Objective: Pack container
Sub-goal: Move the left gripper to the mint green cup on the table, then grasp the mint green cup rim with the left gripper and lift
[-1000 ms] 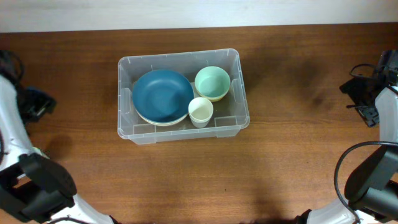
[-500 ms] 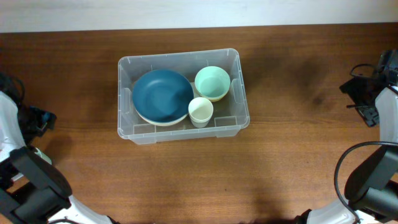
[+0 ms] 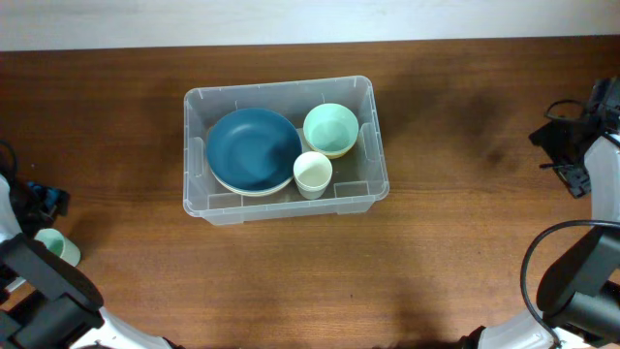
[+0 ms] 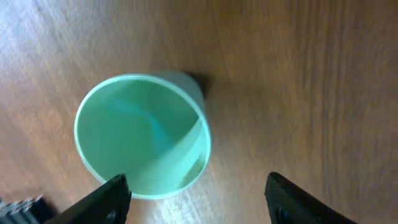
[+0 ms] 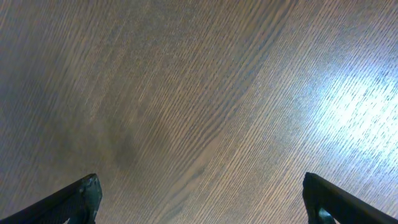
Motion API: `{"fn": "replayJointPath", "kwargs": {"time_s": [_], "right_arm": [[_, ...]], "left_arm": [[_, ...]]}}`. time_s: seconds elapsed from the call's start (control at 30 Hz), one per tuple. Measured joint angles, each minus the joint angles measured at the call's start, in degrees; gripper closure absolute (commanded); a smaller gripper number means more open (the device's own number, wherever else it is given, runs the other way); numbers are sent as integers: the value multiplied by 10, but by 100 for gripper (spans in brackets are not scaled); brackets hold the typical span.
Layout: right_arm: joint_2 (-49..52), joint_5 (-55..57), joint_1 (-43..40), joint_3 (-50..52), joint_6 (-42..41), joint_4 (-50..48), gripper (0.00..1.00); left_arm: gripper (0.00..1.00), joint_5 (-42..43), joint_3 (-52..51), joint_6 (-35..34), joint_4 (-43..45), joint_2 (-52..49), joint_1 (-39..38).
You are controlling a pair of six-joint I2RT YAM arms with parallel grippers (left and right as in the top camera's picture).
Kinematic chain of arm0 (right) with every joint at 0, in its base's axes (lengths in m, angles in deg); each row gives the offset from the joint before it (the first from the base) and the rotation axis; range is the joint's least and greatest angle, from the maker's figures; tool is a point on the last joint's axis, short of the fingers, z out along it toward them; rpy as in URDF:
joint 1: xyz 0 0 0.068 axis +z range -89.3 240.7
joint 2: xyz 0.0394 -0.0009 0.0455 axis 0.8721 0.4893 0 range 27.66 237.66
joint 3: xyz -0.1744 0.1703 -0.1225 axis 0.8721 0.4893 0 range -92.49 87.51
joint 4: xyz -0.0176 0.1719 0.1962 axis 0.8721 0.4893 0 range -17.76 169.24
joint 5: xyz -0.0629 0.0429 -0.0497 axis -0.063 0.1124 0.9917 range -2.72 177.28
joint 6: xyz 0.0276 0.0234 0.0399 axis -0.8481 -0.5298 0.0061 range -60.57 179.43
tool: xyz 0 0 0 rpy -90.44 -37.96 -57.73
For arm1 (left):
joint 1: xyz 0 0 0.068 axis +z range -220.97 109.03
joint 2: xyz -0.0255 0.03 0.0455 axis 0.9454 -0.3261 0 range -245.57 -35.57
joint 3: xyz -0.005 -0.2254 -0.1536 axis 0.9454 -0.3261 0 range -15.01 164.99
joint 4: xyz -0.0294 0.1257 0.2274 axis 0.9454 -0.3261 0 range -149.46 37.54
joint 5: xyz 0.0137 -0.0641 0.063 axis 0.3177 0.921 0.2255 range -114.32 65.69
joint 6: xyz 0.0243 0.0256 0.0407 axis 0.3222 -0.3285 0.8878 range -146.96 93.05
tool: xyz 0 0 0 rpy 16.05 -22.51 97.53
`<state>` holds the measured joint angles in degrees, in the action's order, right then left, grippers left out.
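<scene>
The opening of the mint green cup faces up beside one finger. My left gripper needs to go down over the cup's rim (image 3: 56, 238) (image 4: 203, 167), with its fingers on both sides of the cup's side, and close.
The clear plastic container (image 3: 283, 207) sits at the table's middle. It holds a blue plate (image 3: 252, 148) on a cream plate, a mint bowl (image 3: 330, 129) and a cream cup (image 3: 313, 174). A mint green cup (image 3: 60, 247) stands upright on the table at the far left edge. It also shows in the left wrist view (image 4: 142, 135). My left gripper (image 4: 198, 198) is open just above it, the left finger by the cup's rim. My right gripper (image 5: 202, 198) is open and empty over bare wood at the far right (image 3: 572, 160).
The wooden table (image 3: 455, 252) stretches around the container. A pale wall strip runs along the far edge (image 3: 310, 21).
My left arm has moved down along the left edge toward the front, uncovering the mint green cup. The right arm and the container's contents have not moved.
</scene>
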<state>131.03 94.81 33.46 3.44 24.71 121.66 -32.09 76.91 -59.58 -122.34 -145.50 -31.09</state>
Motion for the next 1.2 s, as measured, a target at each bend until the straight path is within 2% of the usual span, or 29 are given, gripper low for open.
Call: {"fn": "replayJointPath", "kwargs": {"time_s": [0.3, 0.33, 0.5, 0.57, 1.03, 1.17, 1.2], "right_arm": [[0, 0, 0, 0, 0, 0, 1], [0, 0, 0, 0, 0, 0, 1], [0, 0, 0, 0, 0, 0, 1], [0, 0, 0, 0, 0, 0, 1], [0, 0, 0, 0, 0, 0, 1], [0, 0, 0, 0, 0, 0, 1], [0, 0, 0, 0, 0, 0, 1]], "left_arm": [[29, 0, -77, 0, 80, 0, 0], [34, 0, -84, 0, 85, 0, 0], [87, 0, -102, 3, 97, 0, 0], [99, 0, -104, 3, 99, 0, 0], [100, 9, -106, 3, 109, 0, 0], [99, 101, -38, 59, 108, 0, 0], [99, 150, 9, 89, 99, -1, -2]]}}
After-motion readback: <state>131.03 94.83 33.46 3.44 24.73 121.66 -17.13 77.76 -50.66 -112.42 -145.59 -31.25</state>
